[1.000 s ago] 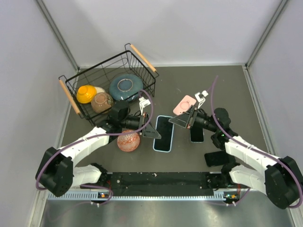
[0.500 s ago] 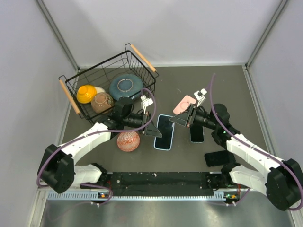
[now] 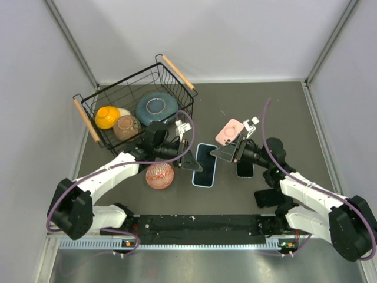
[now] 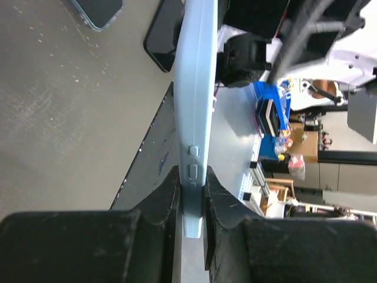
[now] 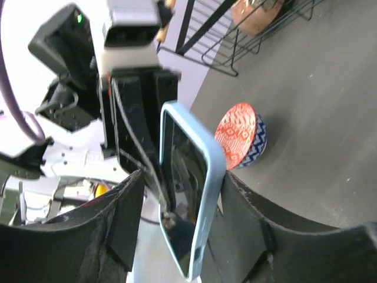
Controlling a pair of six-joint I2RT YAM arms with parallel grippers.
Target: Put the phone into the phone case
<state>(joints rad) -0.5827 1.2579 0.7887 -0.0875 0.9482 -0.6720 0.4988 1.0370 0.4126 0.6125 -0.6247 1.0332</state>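
The phone already sits inside the case's light-blue rim, so my left gripper should lower toward the bare tabletop below the case and release the case's edge.
The light-blue phone case (image 3: 204, 177) holds a phone with a dark screen (image 3: 204, 160) at the table's middle. My left gripper (image 3: 191, 164) is shut on the case's left edge. In the left wrist view the case (image 4: 195, 88) stands edge-on between the fingers of the left gripper (image 4: 191, 177). My right gripper (image 3: 219, 152) is open at the case's right side. In the right wrist view the case (image 5: 212, 168) and the reflective screen (image 5: 185, 177) sit between the spread fingers of the right gripper (image 5: 184, 177). The right finger (image 5: 247, 218) is against the case's edge and the left finger stands apart.
A wire basket (image 3: 118, 82) at the back left holds a blue-grey bowl (image 3: 156, 108), an orange one (image 3: 108, 116) and a brown one (image 3: 126, 127). A red patterned bowl (image 3: 159, 175) sits left of the case. A pink phone (image 3: 230, 131), a black phone (image 3: 244, 168) and a black slab (image 3: 271, 197) lie right.
My left gripper and the case have shifted slightly right. My right gripper has come a little lower and closer round the case's right edge. The other things have not moved.
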